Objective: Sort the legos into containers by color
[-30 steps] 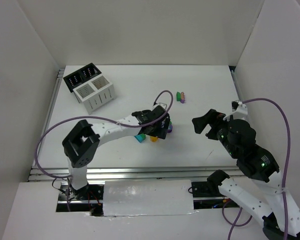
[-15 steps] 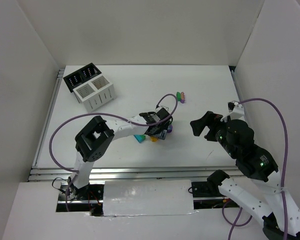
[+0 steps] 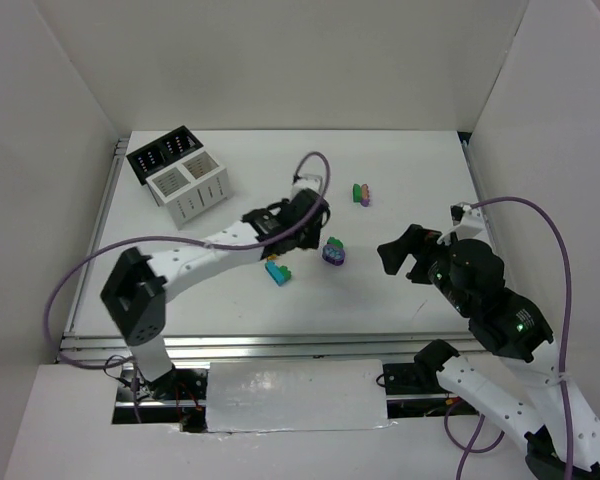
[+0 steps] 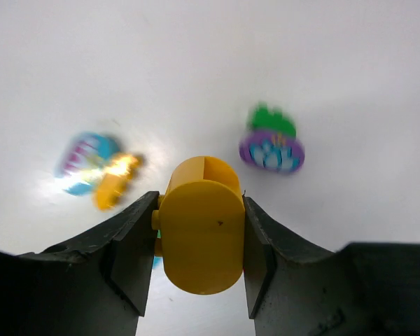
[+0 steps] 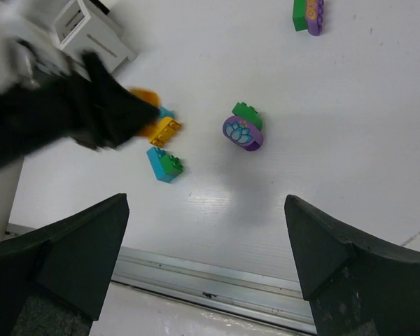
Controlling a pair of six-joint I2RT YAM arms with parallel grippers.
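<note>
The open top of the closer white container is to the left of my left gripper in the top view, so I need to swing the gripper outward next and release the yellow lego into that container.
My left gripper [image 4: 200,199] is shut on a rounded yellow lego [image 4: 199,234] and holds it above the table. From above, the left gripper [image 3: 308,215] hangs left of a purple-and-green lego [image 3: 332,251]. Near it lie a teal-and-green lego [image 3: 276,271] and a small yellow lego [image 5: 164,131]. A green-and-purple pair [image 3: 361,193] sits farther back. The containers [image 3: 179,173], a black pair joined to a white pair, stand at the back left. My right gripper [image 5: 206,203] is open and holds nothing, hovering right of the legos [image 3: 400,255].
White walls close in the table on the left, back and right. A metal rail [image 5: 217,280] runs along the near edge. Purple cables loop off both arms.
The left gripper has closed on the yellow lego and carried it up and toward the back left, away from the cluster. The right arm has barely moved.
</note>
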